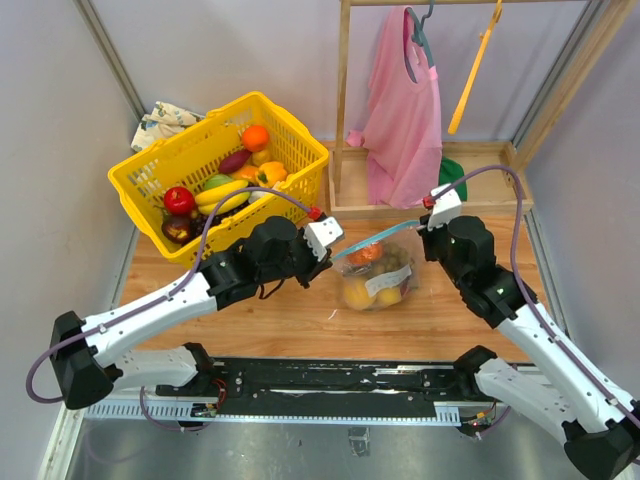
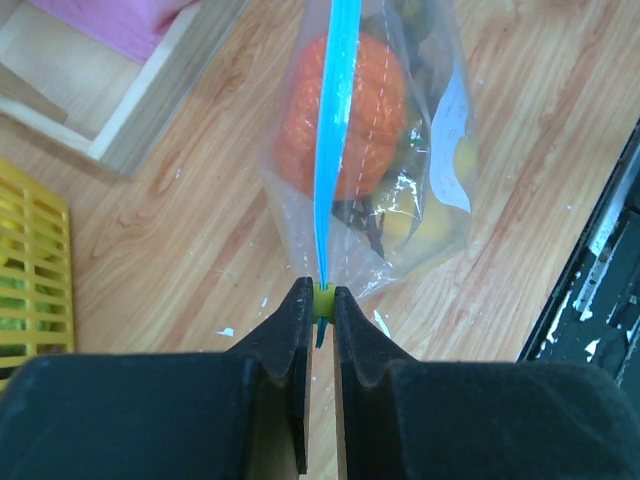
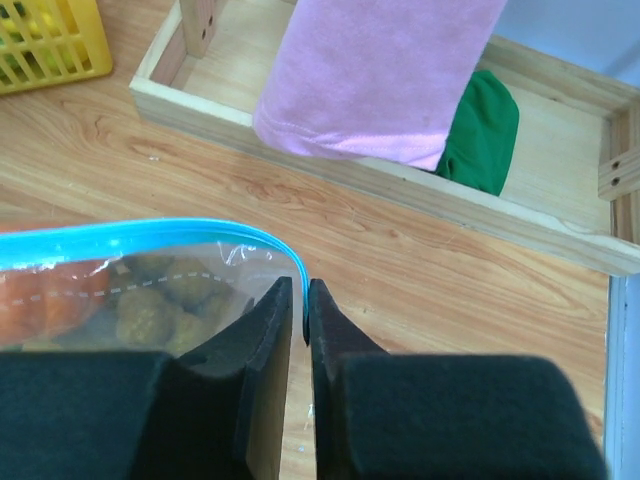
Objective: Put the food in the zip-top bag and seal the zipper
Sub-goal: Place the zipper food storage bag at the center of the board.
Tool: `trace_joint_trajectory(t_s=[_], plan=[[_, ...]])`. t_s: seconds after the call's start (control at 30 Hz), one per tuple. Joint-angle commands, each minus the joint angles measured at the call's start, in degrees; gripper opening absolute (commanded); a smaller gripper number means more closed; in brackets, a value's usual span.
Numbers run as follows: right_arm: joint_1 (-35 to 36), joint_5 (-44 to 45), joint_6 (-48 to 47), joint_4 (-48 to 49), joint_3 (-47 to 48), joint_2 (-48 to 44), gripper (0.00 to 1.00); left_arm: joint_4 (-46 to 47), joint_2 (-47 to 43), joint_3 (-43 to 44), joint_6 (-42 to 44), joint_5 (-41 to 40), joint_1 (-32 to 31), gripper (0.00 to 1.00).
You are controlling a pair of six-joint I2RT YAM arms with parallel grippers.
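Note:
My left gripper is above the bare tabletop, which lies below it on the left in the top view. It will go down to that side next and release the green slider (image 2: 323,302).
The clear zip-top bag (image 1: 375,275) hangs between my two grippers above the wooden table. It holds an orange fruit (image 2: 345,105), a brownish grape cluster (image 3: 165,300) and yellow fruit (image 1: 360,293). Its blue zipper strip (image 2: 335,120) runs taut between them. My left gripper (image 2: 323,300) is shut on the small green slider (image 2: 323,302) at the zipper's left end. My right gripper (image 3: 302,300) is shut on the zipper's right corner (image 3: 296,262). The bag's white label (image 1: 385,280) faces up.
A yellow basket (image 1: 290,135) with several toy fruits stands at the back left. A wooden rack base (image 3: 420,215) with a pink garment (image 1: 405,110) and green cloth (image 3: 485,130) stands at the back right. A black rail (image 1: 330,385) runs along the near edge.

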Motion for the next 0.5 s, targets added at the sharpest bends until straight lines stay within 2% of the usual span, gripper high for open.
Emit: trace_joint_trajectory(t_s=[0.0,0.2,0.47], plan=[[-1.1,-1.5,4.7,3.2,-2.2,0.6,0.21,5.8,1.5,-2.3,-4.4,-4.7,0.1,0.0],[-1.1,-2.8,5.1,1.7,-1.0,-0.7,0.58,5.5,0.5,-4.7,-9.3,-10.3,0.1,0.0],[-1.1,2.2,1.3,-1.9,1.1,-10.9,0.84,2.9,-5.7,-8.4,-15.9,-7.5,0.1,0.0]])
